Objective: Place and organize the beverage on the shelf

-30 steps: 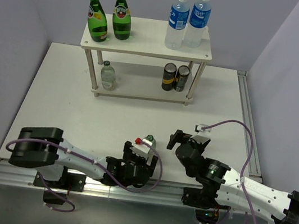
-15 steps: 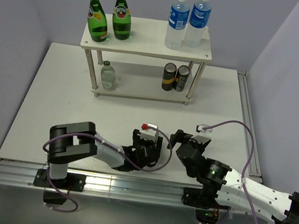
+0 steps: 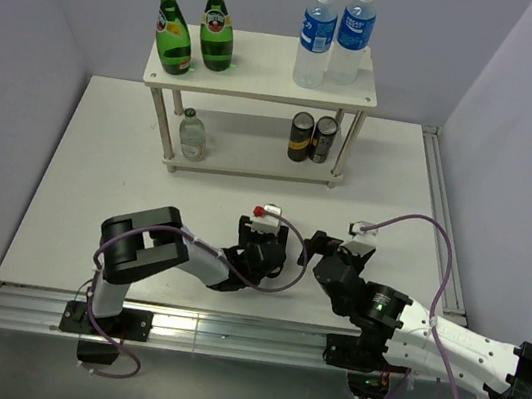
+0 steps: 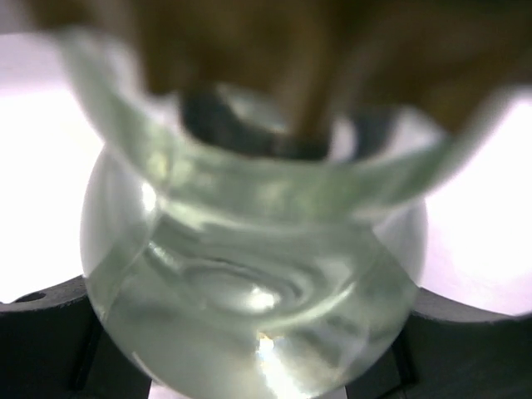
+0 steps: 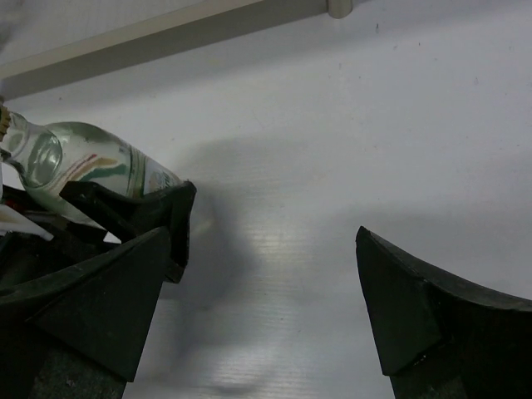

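Next, my left gripper moves outward, to the left in the top view, to release its bottle, as the bare spot on the shelf's lower level beside the standing bottle (image 3: 218,151) lies there.
My left gripper (image 3: 261,245) is shut on a small clear bottle (image 4: 249,283), whose glass fills the left wrist view between the black fingers (image 4: 41,332). In the right wrist view this bottle (image 5: 83,162) leans, label showing, gripped by those fingers (image 5: 141,212). My right gripper (image 5: 264,241) stands open over bare table, just right of the left one, also seen from above (image 3: 317,248). On the shelf (image 3: 255,78), two green bottles (image 3: 174,35) stand top left, two blue-labelled bottles (image 3: 315,40) top right, and another small clear bottle (image 3: 191,135) on the lower tier.
Two dark cans (image 3: 311,138) stand on the lower tier at the right. Purple walls close the table on the left, back and right. A metal rail (image 3: 225,330) runs along the near edge by the arm bases.
The left jaws have closed on the small bottle. The left arm has folded and carried its gripper a little away from the near edge. The right arm has stayed put.
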